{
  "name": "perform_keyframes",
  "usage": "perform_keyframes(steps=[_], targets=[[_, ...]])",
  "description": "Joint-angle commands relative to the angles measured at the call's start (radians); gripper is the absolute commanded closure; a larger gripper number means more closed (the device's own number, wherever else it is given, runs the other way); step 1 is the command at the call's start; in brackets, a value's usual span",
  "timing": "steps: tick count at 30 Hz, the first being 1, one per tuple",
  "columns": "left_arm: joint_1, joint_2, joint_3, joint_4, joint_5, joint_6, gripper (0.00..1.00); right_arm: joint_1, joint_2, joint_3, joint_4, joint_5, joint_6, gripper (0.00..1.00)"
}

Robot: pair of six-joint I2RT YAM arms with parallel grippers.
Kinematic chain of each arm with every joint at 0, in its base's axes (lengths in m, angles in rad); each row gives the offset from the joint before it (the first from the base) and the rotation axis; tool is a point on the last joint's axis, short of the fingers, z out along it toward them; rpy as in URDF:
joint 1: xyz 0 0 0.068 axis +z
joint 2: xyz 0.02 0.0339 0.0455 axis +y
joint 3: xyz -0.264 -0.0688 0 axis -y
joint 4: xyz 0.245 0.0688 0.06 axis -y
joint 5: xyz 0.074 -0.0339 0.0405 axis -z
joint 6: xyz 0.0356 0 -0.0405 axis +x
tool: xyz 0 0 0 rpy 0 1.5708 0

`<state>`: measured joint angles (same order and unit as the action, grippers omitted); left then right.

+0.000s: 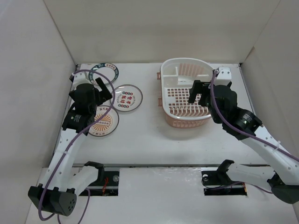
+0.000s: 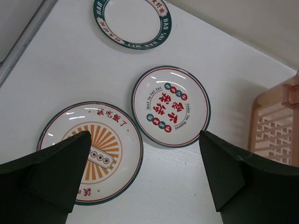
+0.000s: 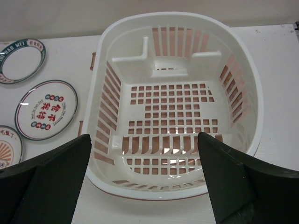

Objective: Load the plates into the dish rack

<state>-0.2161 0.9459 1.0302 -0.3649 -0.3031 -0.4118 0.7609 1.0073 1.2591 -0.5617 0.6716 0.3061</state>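
The green-blue-rimmed plate lies apart from the others, so I will bring my left gripper outward and down onto the green-blue-rimmed plate's rim by the side [image 1: 91,80] [image 2: 106,31].
Three plates lie flat on the white table at the left. The green-blue-rimmed plate [image 1: 104,72] is farthest, the red-and-black-characters plate [image 1: 127,98] is in the middle, and the orange sunburst plate [image 1: 103,122] is nearest. My left gripper [image 1: 103,92] hovers open and empty above them. In the left wrist view its jaws [image 2: 144,135] straddle the gap between the sunburst plate [image 2: 107,140] and the characters plate [image 2: 170,106]. The pink-and-white dish rack [image 1: 162,84] stands empty at the right. My right gripper [image 1: 200,93] hangs open and empty over the rack's near part [image 3: 182,16].
White walls enclose the table on the left, back and right. The rack's corner compartment [image 3: 163,58] is at its far side and upright ribs [image 3: 163,142] cross its near part. The rack's edge shows at the right of the left wrist view [image 2: 275,126].
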Motion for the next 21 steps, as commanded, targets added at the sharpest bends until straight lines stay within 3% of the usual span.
perform_keyframes(steps=[1,7,11,19,21], targets=[[0.001,-0.007,0.042,0.015,-0.001,0.001,0.0,0.0,-0.035,-0.016,0.077,-0.006,0.005,0.0],[0.001,-0.016,0.042,0.038,0.091,0.001,0.0,0.0,-0.045,-0.017,0.077,-0.036,-0.004,0.0],[0.001,-0.006,0.079,0.059,0.114,-0.056,0.0,0.0,-0.045,-0.032,0.127,-0.176,-0.015,0.0],[0.125,0.149,0.229,0.158,0.147,-0.255,0.0,0.009,-0.065,-0.111,0.285,-0.423,-0.015,0.0],[0.249,0.3,0.281,0.185,0.186,-0.268,0.0,0.02,-0.065,-0.121,0.319,-0.499,-0.015,0.0]])
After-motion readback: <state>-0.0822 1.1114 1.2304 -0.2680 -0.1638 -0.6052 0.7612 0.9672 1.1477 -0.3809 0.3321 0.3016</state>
